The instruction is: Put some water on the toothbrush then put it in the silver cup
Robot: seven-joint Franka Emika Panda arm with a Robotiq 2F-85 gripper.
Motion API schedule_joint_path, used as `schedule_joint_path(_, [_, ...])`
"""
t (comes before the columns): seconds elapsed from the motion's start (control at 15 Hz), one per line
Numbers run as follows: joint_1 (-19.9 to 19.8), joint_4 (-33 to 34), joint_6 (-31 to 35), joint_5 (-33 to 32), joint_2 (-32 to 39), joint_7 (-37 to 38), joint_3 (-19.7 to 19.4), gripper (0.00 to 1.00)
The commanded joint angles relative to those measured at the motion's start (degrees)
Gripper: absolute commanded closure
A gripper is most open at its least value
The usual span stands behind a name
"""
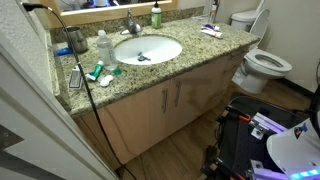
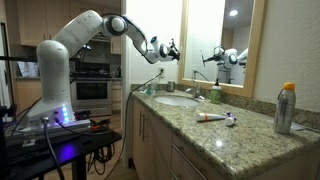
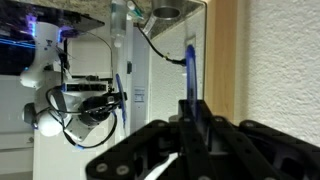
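Observation:
My gripper needs to lower the toothbrush, with its tip pointing down, to the silver cup standing well below, over its open top. It should release the toothbrush there.
My gripper (image 3: 195, 118) is shut on the toothbrush (image 3: 190, 65), a slim blue stick that stands up from between the dark fingers. In an exterior view the gripper (image 2: 172, 48) hangs high above the left end of the counter, in front of the mirror and well above the sink (image 2: 176, 100). The silver cup (image 1: 76, 40) stands at the back left of the counter, next to the clear white-capped bottle (image 1: 103, 45). The gripper does not show in the other exterior view.
The sink basin (image 1: 147, 49) with its faucet (image 1: 131, 26) lies mid-counter. A teal-and-white tube (image 1: 104, 72) lies at the front left. A green bottle (image 1: 156, 15) stands by the mirror. A spray can (image 2: 285, 108) stands at the counter's far end. A toilet (image 1: 265, 65) is beside the vanity.

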Motion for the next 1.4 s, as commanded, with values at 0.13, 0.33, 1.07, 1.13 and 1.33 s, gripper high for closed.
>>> schedule_joint_path(0.13, [6.7, -2.8, -9.0, -0.5, -0.3, -1.0, -7.9, 0.97])
schedule_joint_path(0.33, [8.9, -6.1, -14.5, 7.0, -1.3, -8.3, -7.3, 0.97])
schedule_joint_path(1.07, [4.8, -5.7, 0.2, 10.9, 3.3, -13.3, 3.8, 0.89])
schedule_joint_path(1.13, [4.4, -5.4, 1.5, 10.6, 4.0, -13.5, 4.1, 0.89])
schedule_joint_path(1.33, [4.4, -4.0, 3.2, 10.3, 5.6, -13.6, 3.8, 0.97])
